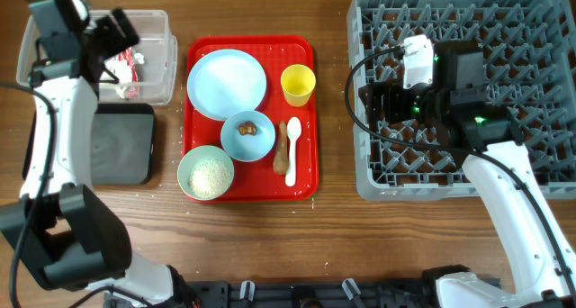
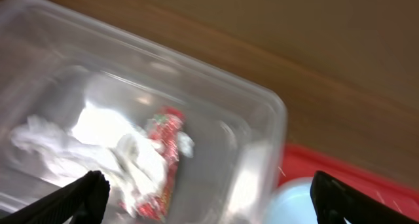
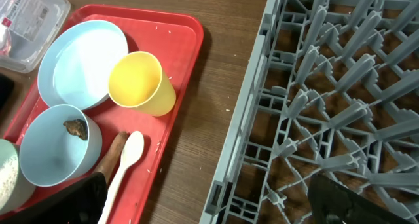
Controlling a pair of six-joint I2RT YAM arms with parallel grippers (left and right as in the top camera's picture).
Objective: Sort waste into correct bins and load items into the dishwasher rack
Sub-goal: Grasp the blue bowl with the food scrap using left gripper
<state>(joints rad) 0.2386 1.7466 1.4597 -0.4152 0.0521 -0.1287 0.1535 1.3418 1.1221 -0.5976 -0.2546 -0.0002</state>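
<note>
My left gripper moves across and down onto the blue bowl's rim beside the stick next, as that lies below it, to its right in the overhead view.
The red-and-white wrapper [image 2: 165,152] and crumpled tissue [image 2: 59,149] lie inside the clear tub [image 1: 157,83]. My left gripper [image 2: 209,201] hovers open and empty over the tub's right end [image 1: 126,38]. On the red tray are the pale blue plate [image 1: 227,83], the yellow cup [image 1: 298,85], the small blue bowl [image 1: 247,135] holding a brown lump [image 3: 75,128], the green bowl of rice [image 1: 205,173], the white spoon [image 1: 292,150] and the brown stick [image 1: 280,146]. My right gripper [image 3: 209,204] is open and empty above the grey rack's left edge [image 1: 364,101].
The black tray [image 1: 121,146] sits just in front of the clear tub. The red serving tray [image 1: 306,164] lies between the bins and the rack [image 1: 468,38], with a strip of bare wood on each side. Rice grains are scattered on the red tray.
</note>
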